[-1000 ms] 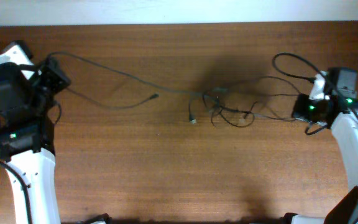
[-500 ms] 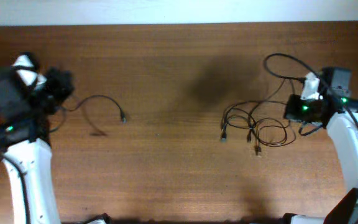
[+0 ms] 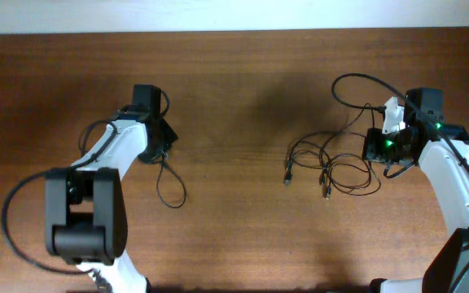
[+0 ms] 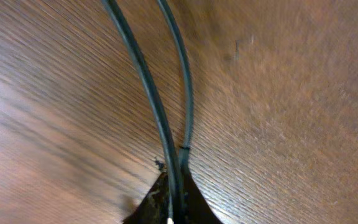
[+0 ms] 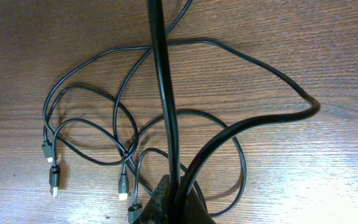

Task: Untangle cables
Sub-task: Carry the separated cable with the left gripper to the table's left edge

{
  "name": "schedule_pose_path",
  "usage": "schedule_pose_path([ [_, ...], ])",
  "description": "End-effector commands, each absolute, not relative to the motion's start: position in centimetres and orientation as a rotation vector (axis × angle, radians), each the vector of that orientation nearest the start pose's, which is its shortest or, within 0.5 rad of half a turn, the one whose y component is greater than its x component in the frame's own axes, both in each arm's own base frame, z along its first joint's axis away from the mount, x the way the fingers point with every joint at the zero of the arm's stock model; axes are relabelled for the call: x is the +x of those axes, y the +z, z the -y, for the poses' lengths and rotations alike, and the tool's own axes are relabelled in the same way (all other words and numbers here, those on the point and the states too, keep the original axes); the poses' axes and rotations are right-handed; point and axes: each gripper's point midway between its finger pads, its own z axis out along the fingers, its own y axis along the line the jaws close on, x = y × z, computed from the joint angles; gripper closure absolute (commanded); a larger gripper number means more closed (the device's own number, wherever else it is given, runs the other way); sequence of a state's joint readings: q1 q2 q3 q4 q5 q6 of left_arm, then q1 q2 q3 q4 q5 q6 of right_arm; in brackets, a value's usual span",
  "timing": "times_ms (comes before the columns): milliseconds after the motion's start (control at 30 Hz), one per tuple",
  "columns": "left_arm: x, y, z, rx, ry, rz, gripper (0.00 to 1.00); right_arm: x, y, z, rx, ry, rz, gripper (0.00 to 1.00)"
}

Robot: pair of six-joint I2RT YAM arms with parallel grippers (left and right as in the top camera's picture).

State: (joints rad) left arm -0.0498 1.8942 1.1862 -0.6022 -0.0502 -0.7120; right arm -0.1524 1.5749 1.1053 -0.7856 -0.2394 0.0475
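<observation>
The strands still cross, so my right gripper will next move the folded cable left in the overhead view, over the overlapping loops, and release.
The cables lie in two groups. One thin black cable (image 3: 172,191) hangs as a loose loop on the table below my left gripper (image 3: 164,151). In the left wrist view two strands of it (image 4: 149,81) run out of my left gripper (image 4: 173,208), which is shut on it just above the wood. The other cables (image 3: 332,167) lie as loose overlapping loops left of my right gripper (image 3: 371,148). In the right wrist view my right gripper (image 5: 176,200) is shut on a folded cable (image 5: 166,93), with the loops (image 5: 92,124) and plug ends (image 5: 53,180) beyond.
A thicker black arm cable (image 3: 355,80) arcs above the right arm. Another thick cable (image 3: 15,203) loops beside the left arm's base. The brown wooden table (image 3: 234,244) meets a white wall along its far edge (image 3: 234,31).
My left arm has swung right from the table's left edge toward the middle, carrying its separated cable. My right gripper has drifted a little left, and the loops beside it have bunched closer.
</observation>
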Motion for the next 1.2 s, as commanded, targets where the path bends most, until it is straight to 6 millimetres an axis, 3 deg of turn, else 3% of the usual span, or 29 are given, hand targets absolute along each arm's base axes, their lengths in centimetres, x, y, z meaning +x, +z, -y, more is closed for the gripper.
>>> schedule_pose_path([
  [0,38.7,-1.8,2.8,-0.981,-0.163,-2.808,0.77,34.2,9.0,0.5,0.203,0.352,-2.797,0.96],
  [67,38.6,-2.1,2.7,-0.983,-0.157,-2.814,0.60,34.2,9.0,0.5,0.202,0.357,-2.796,0.96],
  [167,38.6,-2.1,2.6,-0.983,-0.146,-2.813,0.46,34.1,8.9,0.5,0.204,0.358,-2.802,0.96],
  [300,38.3,-2.2,1.3,-0.989,-0.033,-2.799,0.66,34.1,8.9,0.5,0.204,0.359,-2.803,0.96],
  [367,36.6,-3.2,1.3,-0.997,-0.005,-2.846,0.61,34.0,8.9,0.4,0.204,0.359,-2.804,0.96],
  [500,33.4,-6.0,1.1,-1.023,0.065,-2.939,1.00,34.0,8.9,0.3,0.202,0.374,-2.805,0.96],
  [567,35.0,-4.9,0.9,-0.930,0.042,-2.933,1.00,33.9,8.9,0.2,0.204,0.376,-2.810,0.96],
  [633,39.0,-0.4,-0.2,-0.785,0.008,-2.874,1.00,33.8,8.9,0.2,0.205,0.375,-2.812,0.96],
  [667,41.1,2.9,-2.1,-0.788,0.034,-2.802,1.00,33.7,8.8,0.2,0.206,0.376,-2.816,0.96],
  [700,41.9,5.1,-4.1,-0.831,0.073,-2.752,1.00,33.6,8.8,0.2,0.206,0.377,-2.820,0.96],
  [733,42.7,8.2,-7.4,-0.912,0.112,-2.680,1.00,33.6,8.8,0.2,0.206,0.376,-2.819,0.96],
  [767,42.6,10.2,-9.7,-0.978,0.129,-2.644,1.00,33.6,8.8,0.2,0.206,0.377,-2.819,0.96],
  [867,38.7,15.5,-16.4,-1.220,0.167,-2.572,1.00,33.7,8.9,0.2,0.205,0.376,-2.815,0.96],
  [967,33.7,19.7,-19.7,-1.385,0.178,-2.461,1.00,33.8,8.9,0.2,0.205,0.376,-2.812,0.96],
  [1033,28.6,25.3,-22.1,-1.482,0.201,-2.269,1.00,33.8,8.9,0.2,0.204,0.376,-2.812,0.96],
  [1100,24.2,29.4,-23.4,-1.543,0.237,-2.096,1.00,33.8,8.9,0.2,0.205,0.379,-2.812,0.96],
  [1133,21.7,30.9,-24.7,-1.622,0.273,-1.973,1.00,33.8,9.0,-0.1,0.200,0.407,-2.808,0.96],
  [1167,20.7,30.9,-25.4,-1.668,0.293,-1.938,1.00,33.8,8.9,-0.3,0.198,0.423,-2.807,0.96],
])
